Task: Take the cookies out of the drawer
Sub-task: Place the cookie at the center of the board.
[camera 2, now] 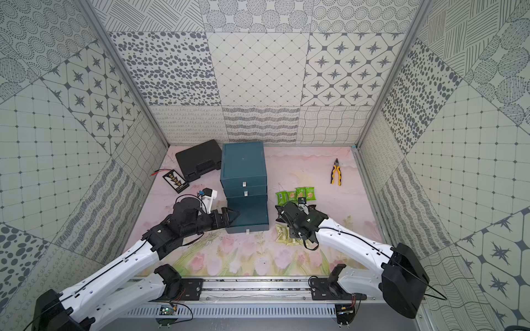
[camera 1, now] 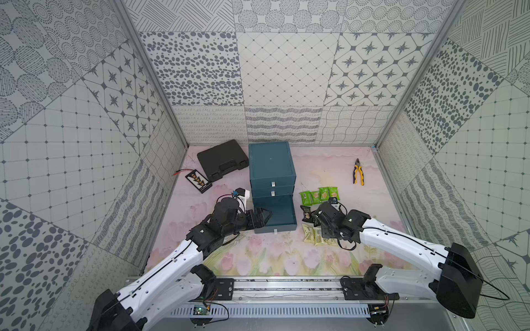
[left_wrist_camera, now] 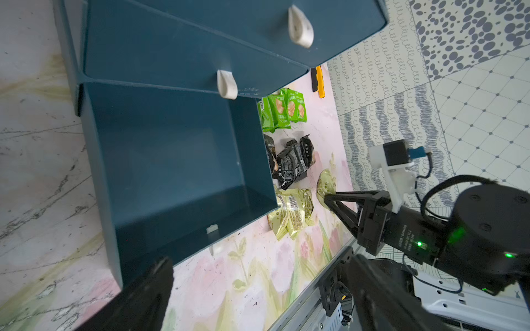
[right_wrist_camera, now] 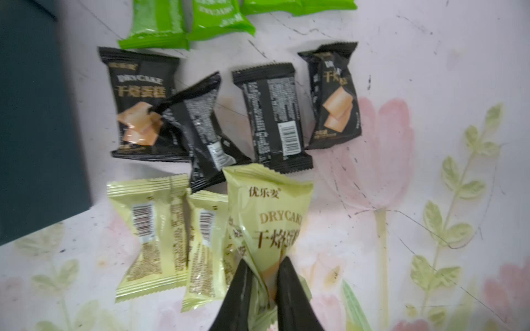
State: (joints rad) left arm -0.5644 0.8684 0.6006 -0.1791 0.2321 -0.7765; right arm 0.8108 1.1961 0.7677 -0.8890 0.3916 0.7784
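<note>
My right gripper eases down and away from the drawer next to release the packet, since the bare tabletop (right_wrist_camera: 330, 256) beside the pale group lies below the gripper.
The blue cabinet's bottom drawer (camera 1: 275, 213) (left_wrist_camera: 177, 160) is pulled out, and its bare floor shows with nothing on it. The cookies lie on the table to its right in three groups: green packets (camera 1: 319, 195) (right_wrist_camera: 183, 25), black packets (camera 1: 306, 213) (right_wrist_camera: 266, 114) and pale yellow-green packets (camera 1: 314, 238) (right_wrist_camera: 152, 229). My right gripper (right_wrist_camera: 263, 262) (camera 1: 315, 217) is shut on one pale yellow-green packet (right_wrist_camera: 269, 212), pinched at its end just above the pale group. My left gripper (left_wrist_camera: 258, 286) (camera 1: 263, 215) stands open and holds nothing at the drawer's left front corner.
The blue cabinet (camera 1: 271, 163) has two upper drawers shut. Yellow-handled pliers (camera 1: 358, 172) lie at the back right. A black case (camera 1: 222, 160) and a small black tray (camera 1: 198, 180) lie at the back left. The metal rail (camera 1: 286, 286) runs along the front edge.
</note>
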